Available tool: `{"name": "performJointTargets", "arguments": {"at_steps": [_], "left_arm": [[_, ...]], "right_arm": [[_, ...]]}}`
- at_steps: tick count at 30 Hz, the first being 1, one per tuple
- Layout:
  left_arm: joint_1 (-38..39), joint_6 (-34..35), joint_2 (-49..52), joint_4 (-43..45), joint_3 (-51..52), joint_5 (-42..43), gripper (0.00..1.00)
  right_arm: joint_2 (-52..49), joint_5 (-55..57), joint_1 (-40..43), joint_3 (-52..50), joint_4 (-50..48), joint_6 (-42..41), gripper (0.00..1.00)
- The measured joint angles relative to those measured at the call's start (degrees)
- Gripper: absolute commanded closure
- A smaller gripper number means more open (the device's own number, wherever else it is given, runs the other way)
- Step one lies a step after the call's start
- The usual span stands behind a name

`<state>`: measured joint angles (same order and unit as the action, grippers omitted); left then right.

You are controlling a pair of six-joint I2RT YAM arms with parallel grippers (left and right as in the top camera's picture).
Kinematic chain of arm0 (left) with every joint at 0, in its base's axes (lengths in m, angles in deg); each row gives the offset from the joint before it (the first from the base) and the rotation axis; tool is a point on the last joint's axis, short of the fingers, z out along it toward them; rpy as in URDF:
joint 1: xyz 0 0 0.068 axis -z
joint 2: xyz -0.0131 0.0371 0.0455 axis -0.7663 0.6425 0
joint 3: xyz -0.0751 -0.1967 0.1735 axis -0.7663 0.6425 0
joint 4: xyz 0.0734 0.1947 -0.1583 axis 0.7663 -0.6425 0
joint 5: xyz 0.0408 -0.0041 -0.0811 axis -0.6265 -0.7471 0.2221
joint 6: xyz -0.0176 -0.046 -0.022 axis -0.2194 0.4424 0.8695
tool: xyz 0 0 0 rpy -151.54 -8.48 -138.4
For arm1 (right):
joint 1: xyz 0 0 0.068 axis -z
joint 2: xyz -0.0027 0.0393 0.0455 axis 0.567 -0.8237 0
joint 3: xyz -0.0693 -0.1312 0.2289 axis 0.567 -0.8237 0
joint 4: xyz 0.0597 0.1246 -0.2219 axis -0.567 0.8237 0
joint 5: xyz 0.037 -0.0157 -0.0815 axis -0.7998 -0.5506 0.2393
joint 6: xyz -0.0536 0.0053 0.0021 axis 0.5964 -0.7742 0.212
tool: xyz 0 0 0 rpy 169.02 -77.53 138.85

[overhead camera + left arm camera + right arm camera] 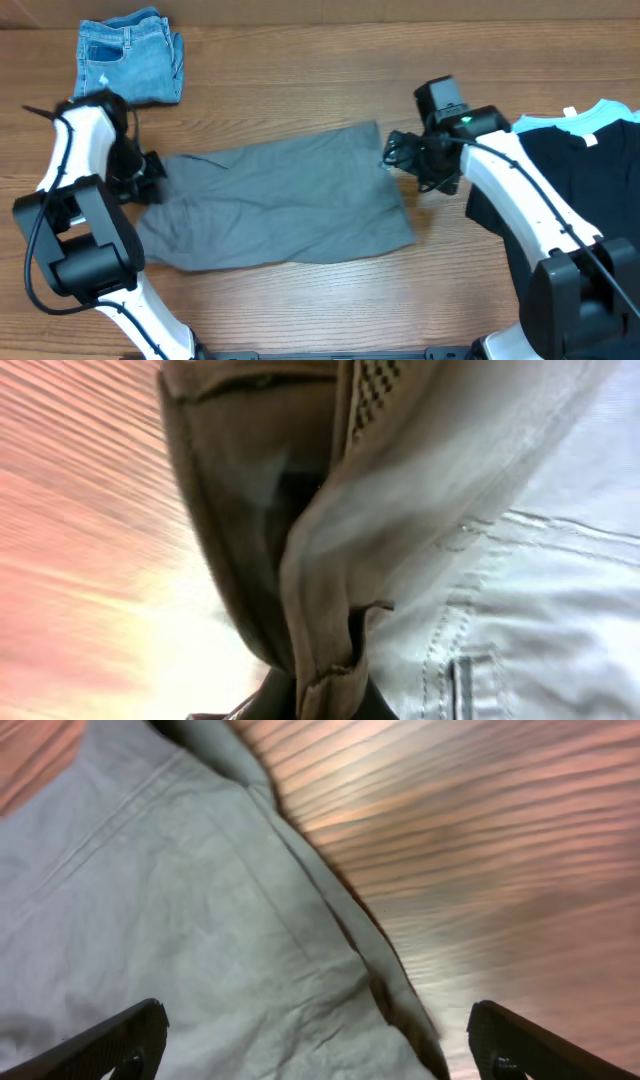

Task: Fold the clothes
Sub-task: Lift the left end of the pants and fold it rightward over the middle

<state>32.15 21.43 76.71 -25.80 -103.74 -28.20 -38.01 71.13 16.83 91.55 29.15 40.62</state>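
The shorts lie folded lengthwise only. I will lift my left gripper, carry the end it holds to the right in the overhead view and let go of it just past the shorts' middle, short of the opposite end [362, 160].
The grey shorts [280, 195] lie spread across the middle of the table. My left gripper [150, 178] is at their left edge, shut on a bunched fold of the grey fabric [330, 610], which fills the left wrist view with stitched seams to the right. My right gripper [398, 152] is at the shorts' upper right corner. In the right wrist view its fingers [315, 1045] are wide open, straddling the edge of the shorts [200, 920] with wood on the right side.
Folded blue denim shorts [130, 55] lie at the far left corner. A black garment [580, 170] over a light teal one [590, 115] lies at the right edge, behind my right arm.
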Motion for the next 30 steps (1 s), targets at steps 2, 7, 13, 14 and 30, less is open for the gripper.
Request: {"name": "performJointTargets", "arguments": {"at_steps": [2, 7, 13, 14, 30], "left_arm": [[0.3, 0.0, 0.0, -2.2, -3.5, -0.3, 0.96], [2.6, 0.0, -0.6, -6.3, -9.5, -0.2, 0.96], [7.6, 0.0, -8.6, -6.5, -10.3, 2.2, 0.96], [8.7, 0.0, -10.6, -6.5, -10.3, 2.4, 0.96], [33.9, 6.2, -19.9, -2.0, -11.8, 4.5, 0.96]], "right_arm": [[-0.1, -0.7, -1.6, -0.5, -2.1, 0.0, 0.0], [-1.3, -2.1, -5.0, -2.7, -6.5, 0.0, 0.0], [-7.2, -4.7, -6.2, -3.7, -7.4, 0.0, 0.0], [-8.2, -5.5, -6.2, -3.7, -7.5, 0.0, 0.0], [-11.8, -13.8, -6.2, -4.0, -9.5, 2.9, 0.0]]}}
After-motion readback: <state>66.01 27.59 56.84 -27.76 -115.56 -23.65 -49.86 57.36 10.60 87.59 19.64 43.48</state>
